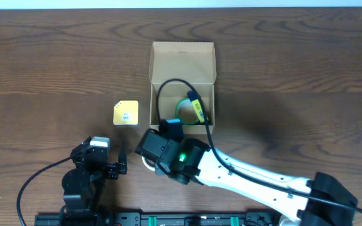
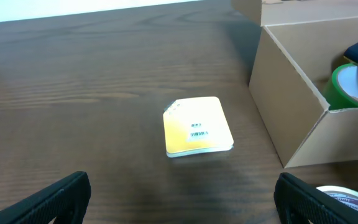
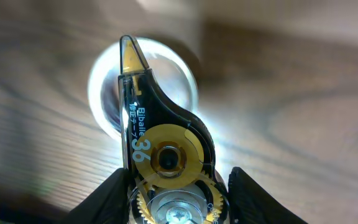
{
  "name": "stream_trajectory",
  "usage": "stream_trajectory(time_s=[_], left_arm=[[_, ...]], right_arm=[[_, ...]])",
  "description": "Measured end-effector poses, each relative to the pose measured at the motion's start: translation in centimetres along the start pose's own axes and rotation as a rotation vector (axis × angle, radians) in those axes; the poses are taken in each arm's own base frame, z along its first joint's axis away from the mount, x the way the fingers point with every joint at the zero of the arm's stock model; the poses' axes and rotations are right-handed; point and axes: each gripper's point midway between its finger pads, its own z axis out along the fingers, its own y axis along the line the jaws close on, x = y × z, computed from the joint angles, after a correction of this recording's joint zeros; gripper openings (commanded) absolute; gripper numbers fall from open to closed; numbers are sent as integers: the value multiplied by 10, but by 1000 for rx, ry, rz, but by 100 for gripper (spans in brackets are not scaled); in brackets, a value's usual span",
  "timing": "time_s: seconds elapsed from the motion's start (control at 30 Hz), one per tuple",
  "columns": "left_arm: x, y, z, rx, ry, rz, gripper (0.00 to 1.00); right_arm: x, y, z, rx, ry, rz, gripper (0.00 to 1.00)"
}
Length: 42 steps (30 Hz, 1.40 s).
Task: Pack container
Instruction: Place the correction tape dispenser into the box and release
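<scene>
Next, my right gripper moves outward, lowers to the box's bottom beside the green roll toward the yellow pad and releases the dispenser. That part of the bottom is bare.
The brown cardboard box stands open at the table's middle, flap lid folded back. It holds a green tape roll and a yellow-and-blue item. The box and green roll also show in the left wrist view. My right gripper is shut on a black correction tape dispenser with yellow gears. It holds it over a clear tape roll lying on the table just in front of the box. My left gripper is open and empty, near the table's front left.
A small yellow square pad lies left of the box and ahead of my left gripper. The clear tape roll shows by my left gripper's right finger. The right arm's black cable arcs over the box.
</scene>
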Motion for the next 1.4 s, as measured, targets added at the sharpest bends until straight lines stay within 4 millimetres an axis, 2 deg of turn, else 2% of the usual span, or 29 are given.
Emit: stream_trajectory(time_s=[0.1, 0.23, 0.3, 0.47, 0.53, 0.6, 0.7, 0.83, 0.9, 1.0, 1.1, 1.2, 1.27, 1.37, 1.4], left_arm=[[0, 0, 0, 0, 0, 0, 95], [0, 0, 0, 0, 0, 0, 95], [0, 0, 0, 0, 0, 0, 96], [0, 0, 0, 0, 0, 0, 95], [0, 0, 0, 0, 0, 0, 95], [0, 0, 0, 0, 0, 0, 95], [0, 0, 0, 0, 0, 0, 95], [0, 0, 0, 0, 0, 0, 95], [0, 0, 0, 0, 0, 0, 96], [0, 0, 0, 0, 0, 0, 96], [0, 0, 0, 0, 0, 0, 95], [0, 0, 0, 0, 0, 0, 95], [0, 0, 0, 0, 0, 0, 95], [0, 0, 0, 0, 0, 0, 95], [0, 0, 0, 0, 0, 0, 95]], right_arm=[[-31, 15, -19, -35, -107, -50, 9], [-72, 22, -33, -71, -228, -87, 10], [-94, 13, -34, -61, -272, -91, 11], [-149, -24, -34, -30, -362, -67, 11], [-165, -36, -34, -26, -385, -60, 11], [-173, -44, -27, -23, -376, -58, 10], [-172, -45, -5, -24, -333, -72, 10], [-154, -43, 43, -14, -215, -101, 9], [-151, -44, 52, -9, -194, -103, 9], [-149, -43, 53, -13, -187, -104, 7], [-139, -41, 73, -16, -135, -113, 8], [-131, -41, 85, -5, -100, -122, 16], [-130, -40, 85, -6, -100, -128, 29], [-130, -40, 85, -5, -100, -137, 33], [-130, -40, 85, -5, -100, -140, 37]])
